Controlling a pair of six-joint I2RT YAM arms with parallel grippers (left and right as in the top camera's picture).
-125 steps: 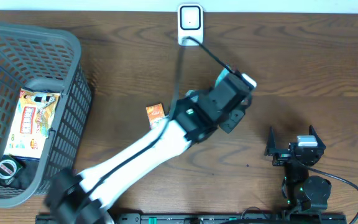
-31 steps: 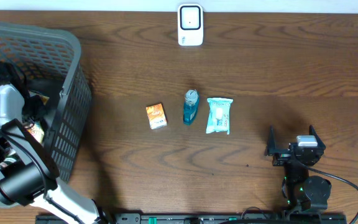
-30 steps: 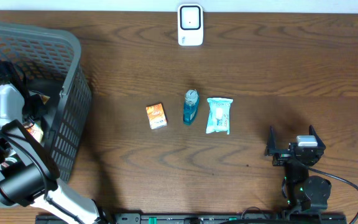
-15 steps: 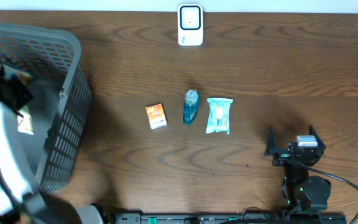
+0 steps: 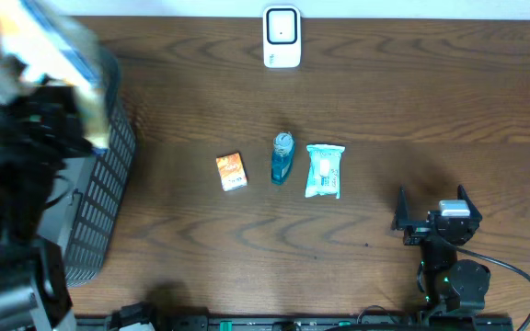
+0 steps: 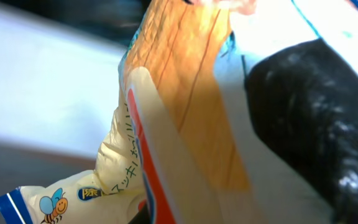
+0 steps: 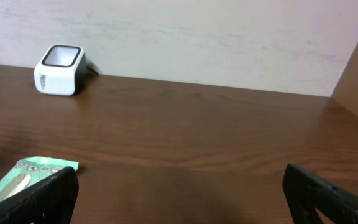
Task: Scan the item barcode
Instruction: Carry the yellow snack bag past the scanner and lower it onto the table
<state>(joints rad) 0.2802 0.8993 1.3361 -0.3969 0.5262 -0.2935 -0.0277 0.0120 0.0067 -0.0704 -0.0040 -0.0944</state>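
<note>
The clear tabletop past the wipes pack is below my left gripper, to its right in the overhead view. I need to swing across, go down and let go of the bag [image 5: 51,44].
A crinkled snack bag [image 5: 51,44], yellow-orange and white with blue edges, is lifted high above the grey basket [image 5: 110,179] at the far left, blurred and close to the overhead camera. My left gripper [image 5: 63,119] is shut on it. In the left wrist view the bag [image 6: 185,93] fills the frame, with one black finger [image 6: 319,124] pressed on it. The white barcode scanner [image 5: 282,37] stands at the table's back edge; the right wrist view also shows the scanner [image 7: 59,70]. My right gripper [image 5: 432,206] rests open at the front right with nothing in it.
In the middle of the table lie a small orange box [image 5: 232,171], a blue bottle [image 5: 282,157] and a green wipes pack [image 5: 324,170] in a row. The wipes pack [image 7: 27,177] lies just left of my right gripper's left finger.
My left arm has risen out of the basket with the snack bag, up toward the overhead camera. The right arm and the table items have not moved.
</note>
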